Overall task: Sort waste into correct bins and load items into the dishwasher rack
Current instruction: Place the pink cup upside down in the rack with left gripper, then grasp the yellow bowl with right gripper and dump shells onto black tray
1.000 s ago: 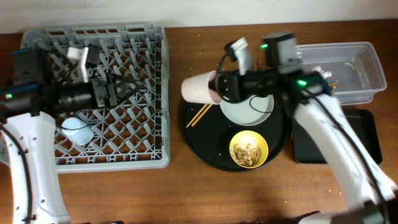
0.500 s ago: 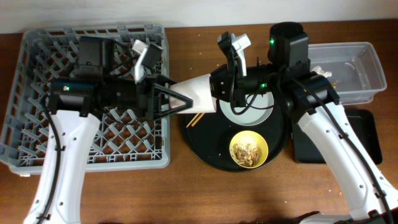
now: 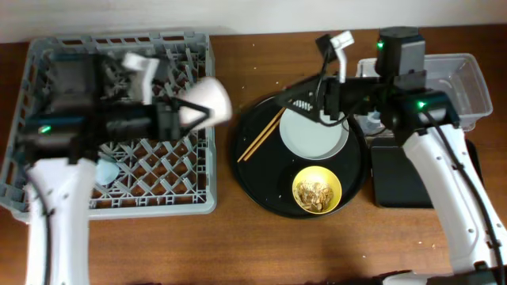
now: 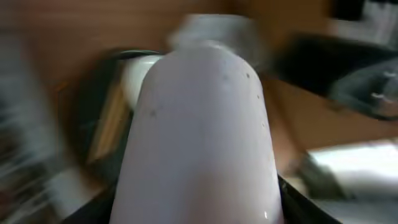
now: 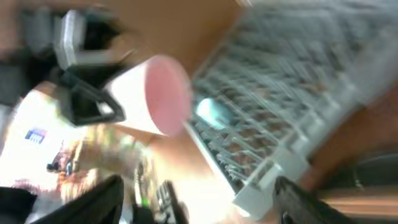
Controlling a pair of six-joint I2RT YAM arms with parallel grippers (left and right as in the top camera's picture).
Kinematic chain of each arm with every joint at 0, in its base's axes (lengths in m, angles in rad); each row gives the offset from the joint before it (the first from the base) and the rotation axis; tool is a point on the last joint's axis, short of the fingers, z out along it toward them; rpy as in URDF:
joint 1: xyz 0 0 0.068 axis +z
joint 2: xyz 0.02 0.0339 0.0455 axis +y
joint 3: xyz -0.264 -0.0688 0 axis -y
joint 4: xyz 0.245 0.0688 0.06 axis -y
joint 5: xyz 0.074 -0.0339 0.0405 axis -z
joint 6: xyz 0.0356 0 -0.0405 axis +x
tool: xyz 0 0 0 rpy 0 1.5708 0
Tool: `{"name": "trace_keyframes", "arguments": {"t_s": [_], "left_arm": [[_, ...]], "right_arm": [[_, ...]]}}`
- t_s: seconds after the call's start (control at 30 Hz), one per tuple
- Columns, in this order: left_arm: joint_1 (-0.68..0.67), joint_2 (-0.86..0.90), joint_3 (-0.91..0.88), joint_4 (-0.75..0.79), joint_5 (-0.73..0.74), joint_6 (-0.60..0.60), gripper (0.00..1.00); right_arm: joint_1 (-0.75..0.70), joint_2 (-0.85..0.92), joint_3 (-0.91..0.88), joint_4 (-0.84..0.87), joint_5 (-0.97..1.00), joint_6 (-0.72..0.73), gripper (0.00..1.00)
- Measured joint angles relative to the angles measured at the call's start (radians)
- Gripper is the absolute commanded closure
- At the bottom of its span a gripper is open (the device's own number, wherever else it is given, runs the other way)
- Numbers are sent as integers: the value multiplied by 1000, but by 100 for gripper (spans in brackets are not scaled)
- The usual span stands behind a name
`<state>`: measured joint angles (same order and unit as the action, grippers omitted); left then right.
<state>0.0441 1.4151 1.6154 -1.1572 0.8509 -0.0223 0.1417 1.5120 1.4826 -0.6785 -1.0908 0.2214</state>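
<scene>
The yellow bowl is below my right gripper and back from it. Next, my right gripper will move back past the plate point(image 3: 315, 136) and go down onto the yellow bowl's rack-side rim point(image 3: 295, 191).
The small pink cup point(image 3: 209, 98) lies on its side in the air over the right edge of the grey dishwasher rack point(image 3: 47, 202), with my left gripper point(image 3: 187, 113) shut on it. It fills the left wrist view as the pink cup point(image 4: 199, 137). My right gripper point(image 3: 301, 103) stands open and empty above the pale grey-green plate point(image 3: 315, 136). In the right wrist view the pink cup point(image 5: 152, 93) shows well ahead of the spread right gripper point(image 5: 199, 205). A light-blue cup point(image 3: 103, 170) rests in the rack. The chopsticks point(image 3: 261, 136) and the yellow bowl point(image 3: 317, 190) of scraps sit on the round black tray point(image 3: 253, 186).
A clear plastic tub point(image 3: 467, 95) stands at the far right, and a shallow black rectangular tray point(image 3: 404, 182) lies just in front of it. The right arm reaches across both bins. Bare wooden table point(image 3: 238, 245) lies along the front.
The pink cup passed from the right gripper to the left. The left arm drew it back over the rack; the right gripper opened and pulled away to the right.
</scene>
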Motion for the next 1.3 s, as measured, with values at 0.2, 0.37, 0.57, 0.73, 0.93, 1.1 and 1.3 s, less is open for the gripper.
{"name": "trace_keyframes", "arguments": {"t_s": [0.2, 0.37, 0.57, 0.73, 0.93, 1.1, 1.3], "left_arm": [[60, -54, -47, -164, -793, -187, 47], [60, 119, -172, -114, -877, -246, 47], [60, 309, -173, -76, -885, -254, 24], [60, 355, -153, -109, -836, -267, 1], [60, 356, 258, -349, -763, -230, 2], [60, 256, 387, -344, -620, -107, 2], [60, 80, 396, -349, -554, -48, 1]], "right_arm": [[82, 1, -6, -405, 581, 18, 22], [98, 1, -6, -418, 660, 18, 22], [99, 1, -6, -418, 669, 19, 21], [100, 1, -6, -423, 701, 18, 21], [109, 1, -9, -540, 772, 19, 34], [245, 1, -148, -484, 854, 18, 44], [304, 23, -357, -298, 901, 28, 61]]}}
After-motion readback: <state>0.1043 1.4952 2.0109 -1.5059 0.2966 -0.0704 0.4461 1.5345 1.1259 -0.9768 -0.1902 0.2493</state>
